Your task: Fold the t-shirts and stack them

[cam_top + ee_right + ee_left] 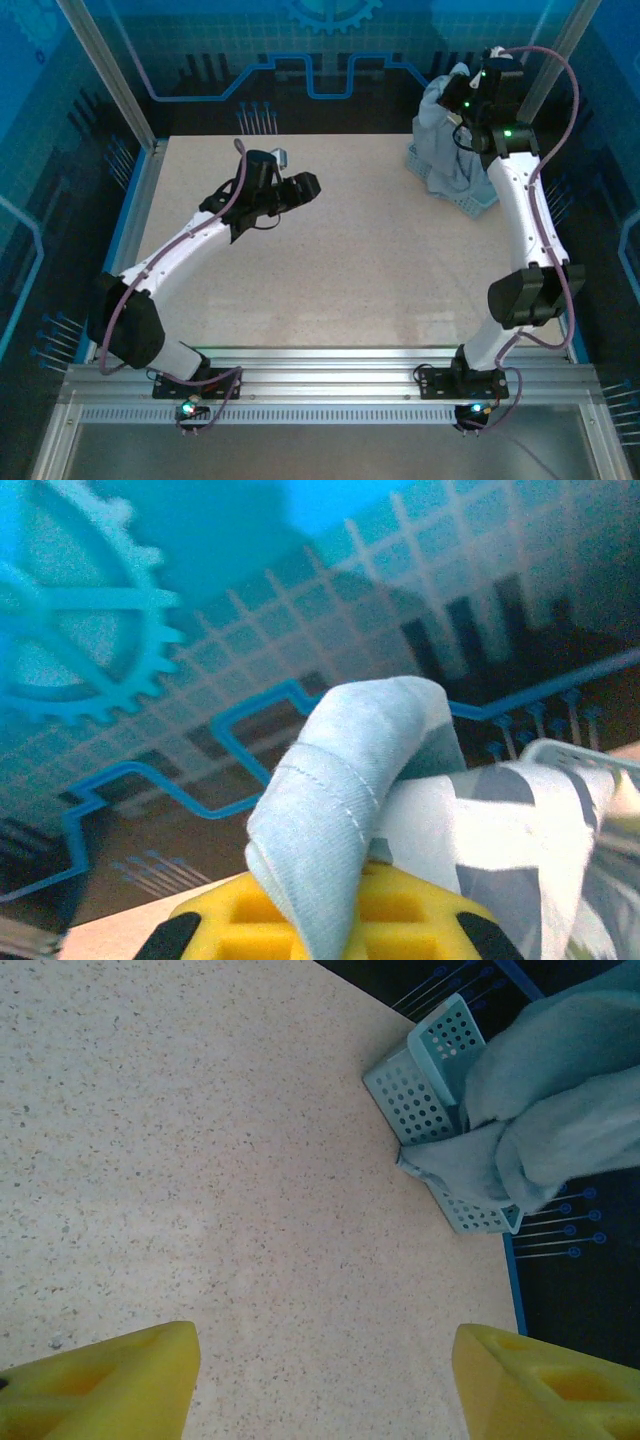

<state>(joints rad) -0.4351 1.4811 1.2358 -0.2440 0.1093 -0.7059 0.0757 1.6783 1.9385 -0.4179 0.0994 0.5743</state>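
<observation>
My right gripper will next carry the t-shirt [443, 135] off the basket, moving back and down, and then release it on the bare middle of the table.
A pale grey-blue t-shirt [443, 135] hangs in a bunch above the light blue lattice basket [472, 203] at the table's far right. My right gripper [463, 92] is shut on the t-shirt's top fold and holds it up, while the lower cloth still drapes into the basket. In the right wrist view a stitched hem of the t-shirt [335, 790] curls out over the yellow fingers [420, 920], with white print beside it. My left gripper [302, 187] hovers open over the middle of the table with nothing in it. Its yellow fingers [110, 1385] stand wide apart, and the basket [425, 1095] and t-shirt [565, 1090] lie ahead.
The speckled beige table [330, 270] stretches between the two arms. A blue rim runs along the table's right edge [514, 1275] just past the basket. Metal frame posts [105, 70] stand at the back corners.
</observation>
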